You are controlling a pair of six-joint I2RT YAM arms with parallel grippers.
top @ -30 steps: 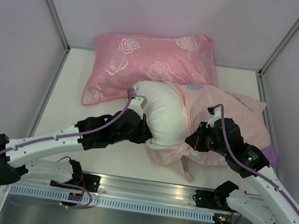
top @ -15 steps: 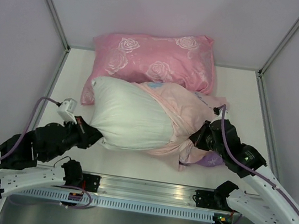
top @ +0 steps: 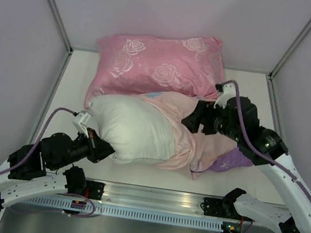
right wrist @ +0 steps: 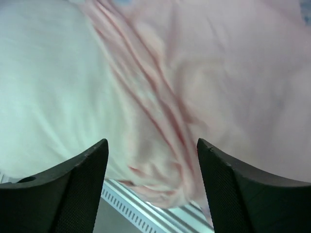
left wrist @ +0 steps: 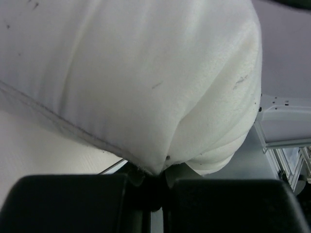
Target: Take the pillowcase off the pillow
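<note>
My left gripper will next hold at the pillow's near corner, which is between its fingers, then move gently outward and let go. The pillow's other end is still in the pillowcase.
The white pillow lies across the middle of the table, its right end still inside the pillowcase. The case is bunched and turned pale pink side out, with a purple edge at the front right. My left gripper is shut on the pillow's near-left corner. In the left wrist view the pillow fills the picture, and its corner is pinched in the left gripper. My right gripper hovers open over the case. The right wrist view looks down between the open right gripper onto the pillowcase and the pillow.
A pink rose-patterned pillow lies at the back of the table, touching the case's far edge. The aluminium rail with both arm bases runs along the near edge. Pale walls and corner posts enclose the table.
The left gripper pulled the pillow leftward, drawing more of it out of the case. The right gripper let go of the pillowcase, opened, and moved back and up over it.
</note>
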